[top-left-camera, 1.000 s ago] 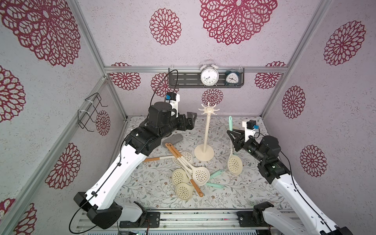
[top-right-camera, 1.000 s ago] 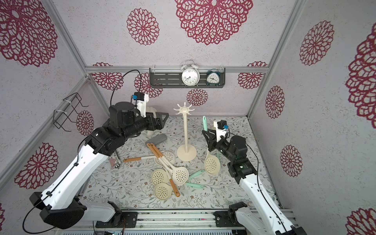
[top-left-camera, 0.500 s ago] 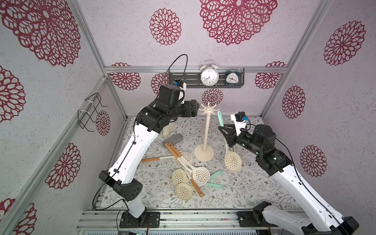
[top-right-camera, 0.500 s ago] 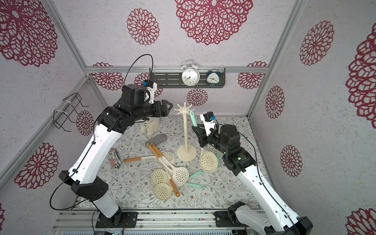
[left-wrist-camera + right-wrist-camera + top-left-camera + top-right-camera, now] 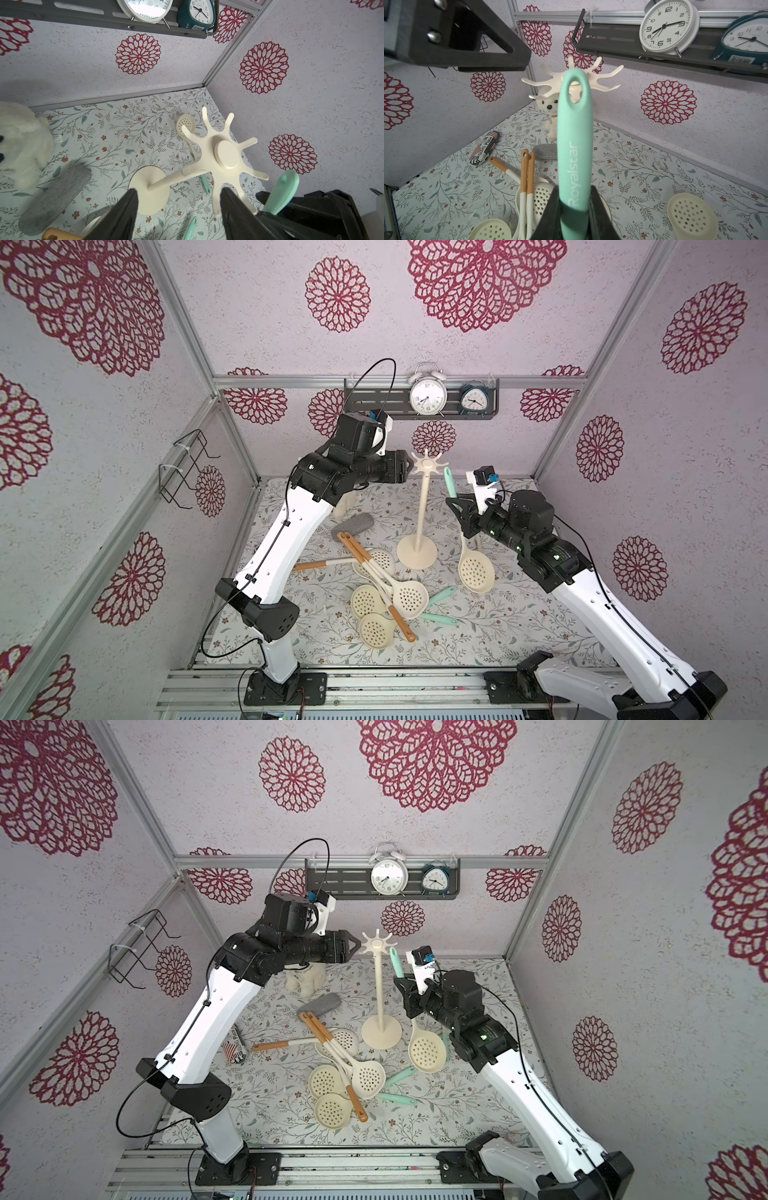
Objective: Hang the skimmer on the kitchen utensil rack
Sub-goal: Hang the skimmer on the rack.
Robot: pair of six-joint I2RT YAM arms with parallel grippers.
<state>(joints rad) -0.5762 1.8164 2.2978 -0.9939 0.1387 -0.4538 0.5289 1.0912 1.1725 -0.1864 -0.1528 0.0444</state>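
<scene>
The skimmer handle's hole faces the rack top's nearest hook (image 5: 438, 472) (image 5: 575, 95), so my right gripper will next move toward the rack, slip the hole over it, lower and release.
The kitchen utensil rack, a cream pole with a round base (image 5: 417, 552) and a star crown of hooks (image 5: 428, 465) (image 5: 376, 945), stands mid-mat. My right gripper (image 5: 458, 507) (image 5: 575, 199) is shut on the skimmer's mint handle (image 5: 575, 135) (image 5: 396, 963). The skimmer's cream perforated bowl (image 5: 476, 572) hangs below, right of the pole. The handle's hole sits just in front of the crown (image 5: 550, 83). My left gripper (image 5: 409, 467) (image 5: 179, 189) is open at the crown's left edge, with the pole (image 5: 166, 180) beyond its fingertips.
Several more skimmers (image 5: 386, 591) lie heaped on the floral mat in front of the rack. A grey roll (image 5: 353, 524), a white plush dog (image 5: 305, 979) and a striped pouch (image 5: 235, 1048) lie to the left. A dark shelf with two clocks (image 5: 419, 403) hangs on the back wall.
My left arm has dipped slightly and swung right to the rack's crown, its jaws narrowing. My right arm has carried the skimmer up and left, closer to the crown.
</scene>
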